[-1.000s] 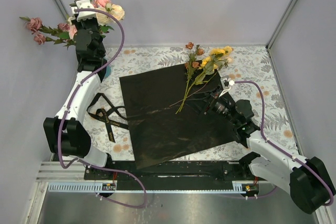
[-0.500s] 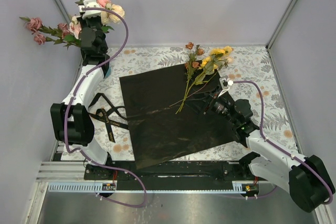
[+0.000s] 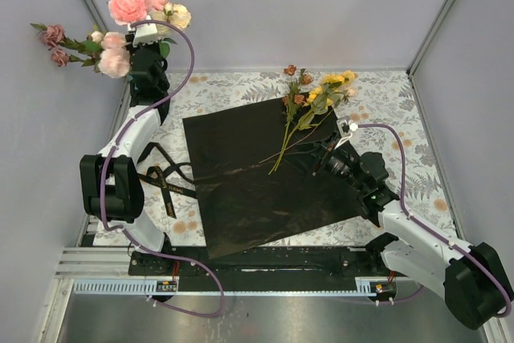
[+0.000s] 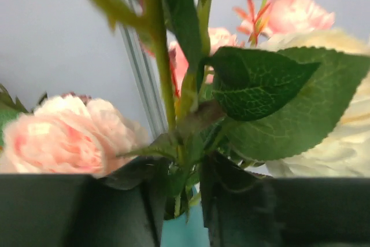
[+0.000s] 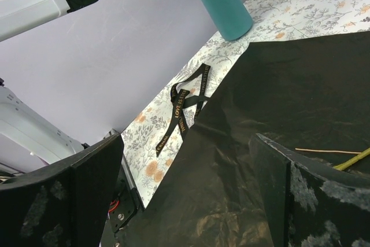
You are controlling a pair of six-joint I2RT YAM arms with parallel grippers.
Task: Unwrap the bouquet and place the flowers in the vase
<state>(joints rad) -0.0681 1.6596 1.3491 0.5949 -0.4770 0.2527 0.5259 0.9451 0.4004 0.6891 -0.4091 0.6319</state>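
The robot's right gripper should next move outward and down, turning toward the flowers, onto the yellow flowers' stems below their leaves, because the flowers still lie on the paper.
The teal vase [image 5: 222, 1] stands at the far left corner with pink and cream flowers [image 3: 128, 6] in it. My left gripper [image 3: 149, 78] is at its mouth. In the left wrist view its jaws [image 4: 179, 212] stand slightly apart on either side of the green stems [image 4: 184, 160], just above the vase rim [image 4: 185, 236]. More flowers [image 3: 309, 106], yellow and rusty orange, lie on the unfolded black paper [image 3: 257, 174]. My right gripper [image 3: 325, 156] hovers open over the paper beside their stems, with nothing between its fingers [image 5: 185, 201].
The black ribbon [image 3: 165, 178] lies loose on the floral tablecloth left of the paper. Grey walls close in the table on the left, back and right. Two stem ends show at the right edge of the right wrist view.
The left arm has lowered a pink flower stem, so its blooms sit lower above the vase. Its jaws have parted slightly. The right arm has not moved.
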